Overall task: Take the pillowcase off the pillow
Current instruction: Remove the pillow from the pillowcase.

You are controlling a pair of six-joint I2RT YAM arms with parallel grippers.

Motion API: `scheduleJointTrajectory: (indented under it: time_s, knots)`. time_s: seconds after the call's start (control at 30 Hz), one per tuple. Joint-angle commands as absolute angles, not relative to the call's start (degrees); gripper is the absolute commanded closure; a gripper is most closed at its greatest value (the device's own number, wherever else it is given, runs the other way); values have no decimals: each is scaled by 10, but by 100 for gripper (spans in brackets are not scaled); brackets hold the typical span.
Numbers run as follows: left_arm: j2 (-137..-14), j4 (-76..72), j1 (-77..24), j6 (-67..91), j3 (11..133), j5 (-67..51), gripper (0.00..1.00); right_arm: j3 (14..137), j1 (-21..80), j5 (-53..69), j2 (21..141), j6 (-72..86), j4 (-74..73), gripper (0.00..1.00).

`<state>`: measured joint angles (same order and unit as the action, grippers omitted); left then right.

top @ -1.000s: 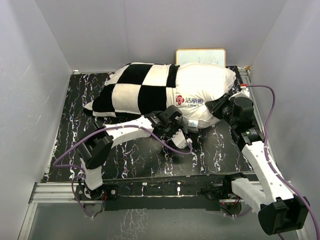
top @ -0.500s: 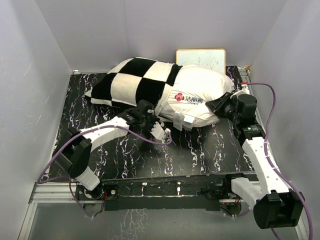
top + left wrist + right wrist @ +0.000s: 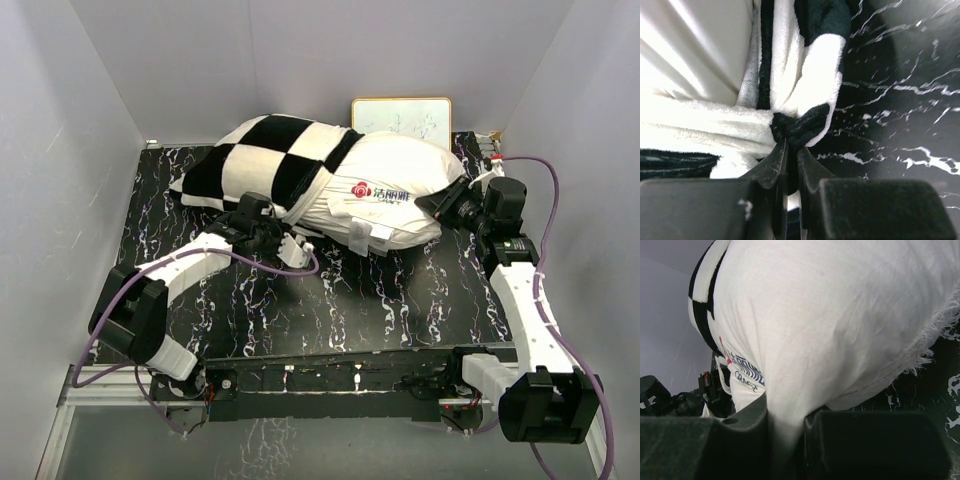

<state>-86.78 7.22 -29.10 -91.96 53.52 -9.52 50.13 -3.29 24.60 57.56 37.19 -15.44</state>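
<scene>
The pillowcase's hem goes away from the logo, to the left in the top view, with my left gripper next. Then the gripper opens, as the pillowcase still covers part of the pillow.
The black and cream checkered pillowcase (image 3: 265, 165) covers the left part of the plain white pillow (image 3: 400, 190), whose right half with the red logo is bare. My left gripper (image 3: 262, 222) is shut on the pillowcase's open hem (image 3: 800, 125) at the near side, the fabric bunched between its fingers (image 3: 775, 160). My right gripper (image 3: 447, 205) is shut on the pillow's right end; white pillow cloth (image 3: 805, 340) is pinched between its pads (image 3: 750, 420). The pillowcase edge shows at the top left of the right wrist view (image 3: 702, 295).
The black marbled tabletop (image 3: 400, 290) has grey walls on three sides. A white framed board (image 3: 400, 112) leans against the back wall behind the pillow. A metal rail (image 3: 300, 375) runs along the near edge.
My left gripper has pulled the pillowcase hem leftward, baring more white pillow. My right gripper has barely moved, with the pillow's end in it.
</scene>
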Motion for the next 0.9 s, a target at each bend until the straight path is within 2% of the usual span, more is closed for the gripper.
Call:
scheduleJointTrajectory:
  time_s: [0.0, 0.4, 0.5, 0.53, 0.57, 0.63, 0.67, 0.77, 0.87]
  knots:
    - [-853, 155, -161, -900, 506, 85, 100, 609, -94, 129, 577, 356, -48, 92]
    - [-890, 97, -28, -897, 492, 93, 100, 653, -97, 139, 587, 358, -49, 91]
    - [-895, 239, -18, -822, 567, 35, 100, 632, -97, 162, 579, 359, -45, 91]
    - [-888, 315, -21, -800, 595, -30, 93, 616, -96, 178, 575, 361, -33, 91]
    - [-878, 385, -30, -786, 625, -86, 72, 598, -95, 195, 571, 365, -19, 91]
    - [-850, 491, -42, -761, 669, -202, 10, 555, -89, 228, 567, 369, 8, 91]
    - [-839, 521, -48, -741, 687, -244, 4, 538, -85, 239, 567, 368, 13, 91]
    - [-837, 549, -71, -669, 752, -308, 3, 501, -80, 261, 565, 344, 8, 91]
    - [-874, 519, -68, -592, 808, -283, 3, 470, -77, 242, 554, 315, -9, 92]
